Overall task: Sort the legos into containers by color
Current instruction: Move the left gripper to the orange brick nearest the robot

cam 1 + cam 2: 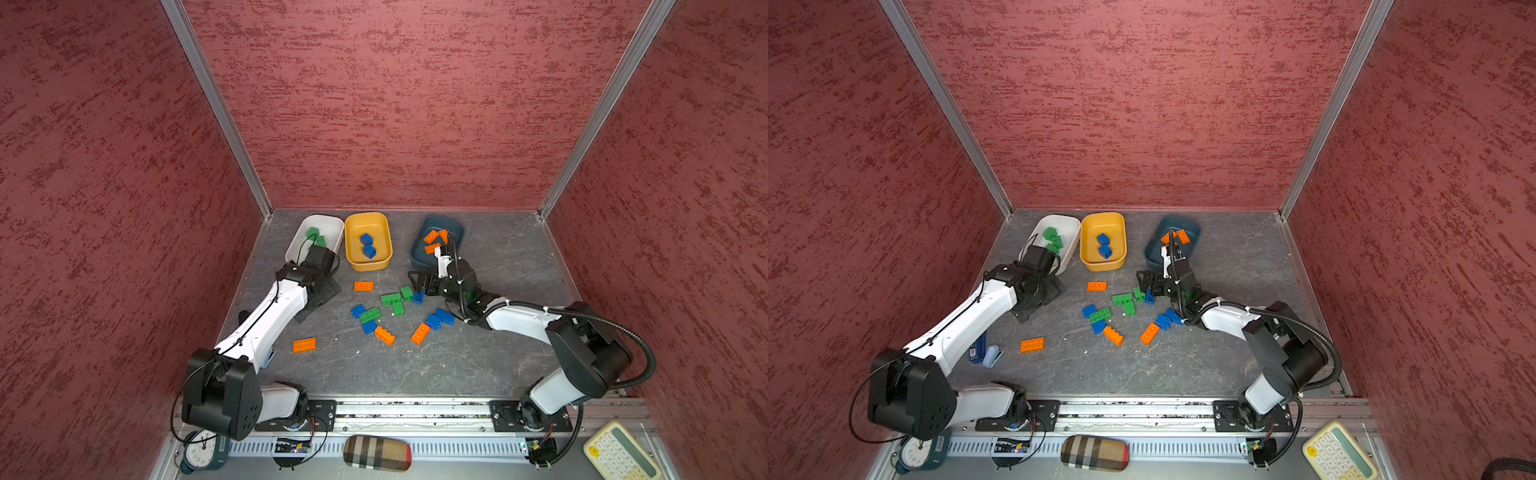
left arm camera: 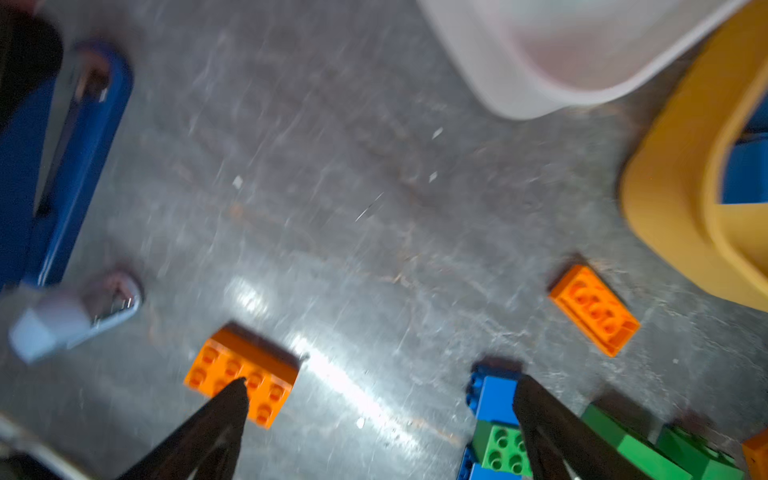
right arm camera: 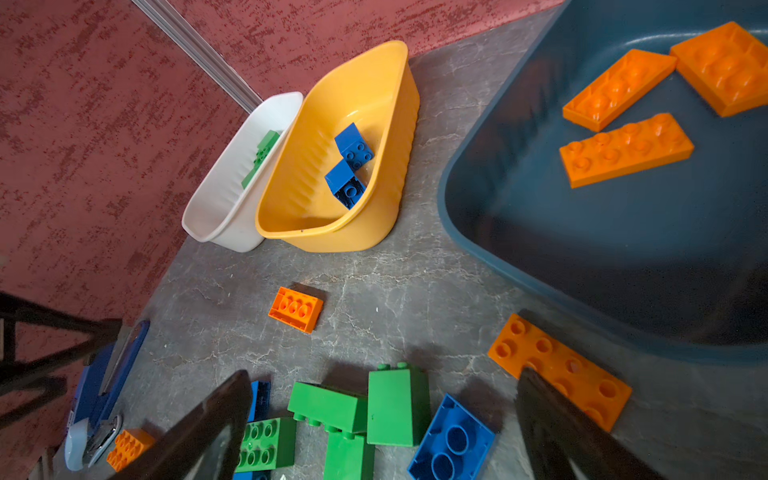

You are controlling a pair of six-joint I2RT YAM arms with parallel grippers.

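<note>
My left gripper goes back and down next, turning to straddle the orange lego near the staple remover (image 1: 304, 345) (image 2: 242, 374), since bare table all around leaves its fingers room.
Three containers stand along the back: a white tub (image 1: 299, 245) with green legos, a yellow tub (image 1: 351, 253) holding two blue ones, and a teal tub (image 1: 415, 257) with orange plates (image 3: 625, 149). Loose orange, blue and green legos (image 1: 390, 298) lie mid-table. My left gripper (image 1: 319, 302) hovers open in front of the white tub; in the blurred left wrist view its fingertips (image 2: 237, 395) frame bare table between an orange brick (image 2: 241, 372) and a blue brick (image 2: 494, 395). My right gripper (image 3: 384, 380) hangs open above green bricks (image 3: 397, 403) and an overturned blue brick (image 3: 453, 440), beside the teal tub.
A blue stapler (image 1: 978, 347) and a staple remover (image 1: 992, 356) lie under the left forearm. An orange plate (image 3: 557, 370) lies flat on the table in front of the teal tub. A plaid case (image 1: 376, 453), a clock (image 1: 201, 451) and a calculator (image 1: 619, 453) sit on the front ledge. Red walls enclose the table.
</note>
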